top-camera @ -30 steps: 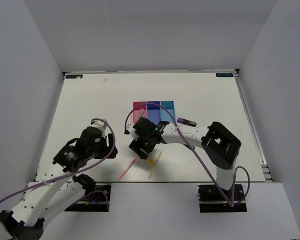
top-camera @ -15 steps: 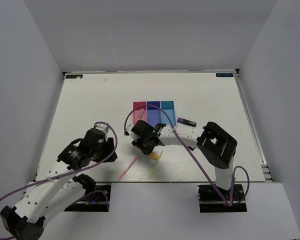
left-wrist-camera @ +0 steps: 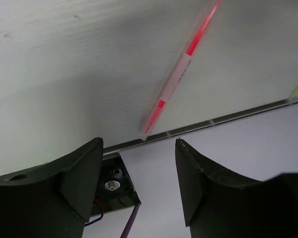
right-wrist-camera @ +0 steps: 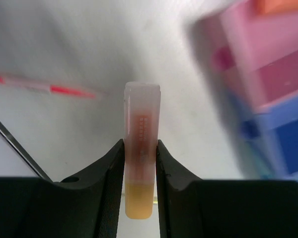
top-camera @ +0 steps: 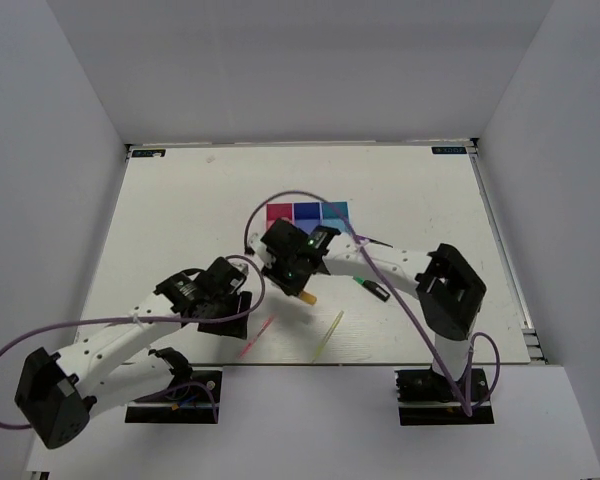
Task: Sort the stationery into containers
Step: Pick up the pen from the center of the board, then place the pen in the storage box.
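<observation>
My right gripper needs to carry the highlighter outward next, over the open top of the bin, and release it there. The pink-red bin [top-camera: 280, 212] [right-wrist-camera: 268, 54] lies outward and already holds something orange.
My right gripper [top-camera: 296, 272] is shut on an orange-pink highlighter [right-wrist-camera: 141, 144] and holds it above the table, just in front of the containers. Its orange end [top-camera: 308, 298] sticks out below the fingers. The pink-red bin [top-camera: 280, 212], dark blue bin [top-camera: 307, 211] and light blue bin [top-camera: 334, 210] stand in a row; in the right wrist view the pink-red bin [right-wrist-camera: 268, 54] is blurred at the right. My left gripper [top-camera: 230, 310] is open and empty beside the pink stick [top-camera: 257, 337], which also shows in the left wrist view [left-wrist-camera: 179, 79]. A yellow-green stick [top-camera: 329, 335] lies near the front edge.
A green-black highlighter [top-camera: 372, 288] lies right of my right gripper. Something orange [right-wrist-camera: 283, 5] lies in the pink-red bin. The table's front edge [left-wrist-camera: 228, 119] runs just beyond the pink stick's end. Purple cables arch over both arms.
My right gripper has risen with the orange-pink highlighter and moved toward the bins. My left arm has swung right to the pink stick. The yellow-green stick has shifted right.
</observation>
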Controlling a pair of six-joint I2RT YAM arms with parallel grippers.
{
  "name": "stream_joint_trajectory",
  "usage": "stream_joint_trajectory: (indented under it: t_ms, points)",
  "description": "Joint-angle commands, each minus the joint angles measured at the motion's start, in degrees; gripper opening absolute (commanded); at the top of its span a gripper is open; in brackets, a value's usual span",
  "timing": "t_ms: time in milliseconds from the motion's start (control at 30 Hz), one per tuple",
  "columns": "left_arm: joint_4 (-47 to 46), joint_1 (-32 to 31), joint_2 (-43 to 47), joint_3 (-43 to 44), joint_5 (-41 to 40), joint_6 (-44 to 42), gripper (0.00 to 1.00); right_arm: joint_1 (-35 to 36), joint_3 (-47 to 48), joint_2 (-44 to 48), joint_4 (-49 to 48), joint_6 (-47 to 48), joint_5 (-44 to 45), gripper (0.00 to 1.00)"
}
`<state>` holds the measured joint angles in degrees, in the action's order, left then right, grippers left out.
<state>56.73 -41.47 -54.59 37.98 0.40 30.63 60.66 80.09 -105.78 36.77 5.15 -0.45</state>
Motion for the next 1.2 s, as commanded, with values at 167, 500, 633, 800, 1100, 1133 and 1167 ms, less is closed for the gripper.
stream_joint_trajectory:
  t_ms: [167, 500, 633, 800, 1100, 1133, 1167]
  points:
    - [-2.5, -7.0, -3.2, 3.7, -3.9, 0.3, 0.62, -6.7, 13.9, 5.6, 1.9, -4.8, 5.9, 0.00]
    - [-10.6, -7.0, 0.2, -2.7, -2.9, 4.0, 0.64, -16.4, 23.4, -5.9, -6.4, -23.1, -3.9, 0.00]
    - [-11.2, -7.6, 0.0, -4.0, -3.1, 4.7, 0.65, -17.6, 26.4, -10.0, -9.8, -28.3, -6.9, 0.00]
    - [-12.3, -7.6, -0.2, -5.5, -3.9, 4.9, 0.68, -18.2, 28.1, -13.0, -10.8, -30.5, -6.9, 0.01]
    - [-15.0, -7.7, -3.3, -7.1, -4.0, 4.4, 0.68, -19.6, 27.2, -15.2, -10.5, -29.9, -7.6, 0.47]
    - [-15.4, -7.7, -3.7, -7.0, -3.8, 4.3, 0.68, -19.6, 27.1, -15.1, -10.4, -29.9, -7.9, 0.49]
    - [-15.9, -7.6, -3.9, -7.1, -3.7, 4.3, 0.68, -20.2, 27.1, -15.1, -10.1, -29.9, -8.2, 0.52]
